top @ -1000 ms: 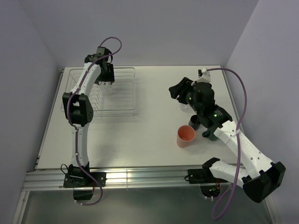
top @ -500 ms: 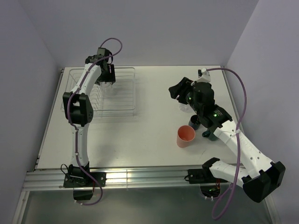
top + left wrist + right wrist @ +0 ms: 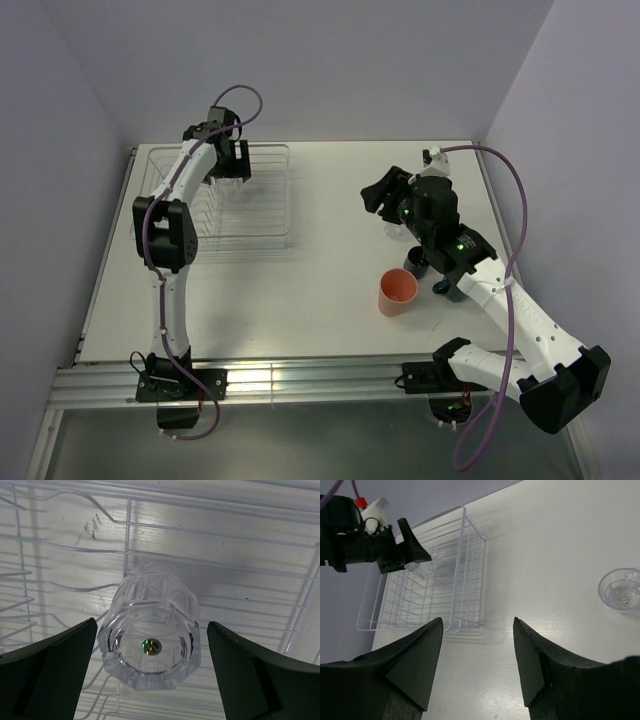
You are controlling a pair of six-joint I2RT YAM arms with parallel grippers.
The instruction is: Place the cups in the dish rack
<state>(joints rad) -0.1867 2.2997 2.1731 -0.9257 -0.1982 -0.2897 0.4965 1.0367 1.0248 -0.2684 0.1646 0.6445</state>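
Note:
My right gripper will next move back and down, fingers astride the rim's rack-facing side (image 3: 382, 288), as the open-mouthed salmon-pink tumbler stands below and back from it.
The dish rack (image 3: 262, 228) of thin wire stands at the table's back left. Over its far end my left gripper (image 3: 228, 170) hangs open. In the left wrist view a clear glass tumbler (image 3: 150, 630) rests on the rack's bars (image 3: 225, 570) between the spread fingers (image 3: 50, 675), with a gap on each side. My right gripper (image 3: 385, 195) is open and empty above the table's right half. A second clear tumbler (image 3: 620, 589) stands on the table to its right. A salmon-pink tumbler (image 3: 397, 292) and a dark navy mug (image 3: 417, 262) stand near the right arm.
The right arm's forearm (image 3: 500, 300) crosses above the mugs and partly hides a dark teal cup (image 3: 450, 291). Walls close in the table at the back and sides. Bare tabletop (image 3: 320, 290) lies between the rack and the pink tumbler.
My left gripper has spread its jaws wide and let go of the clear tumbler, which now rests in the rack. The right arm has hardly moved.

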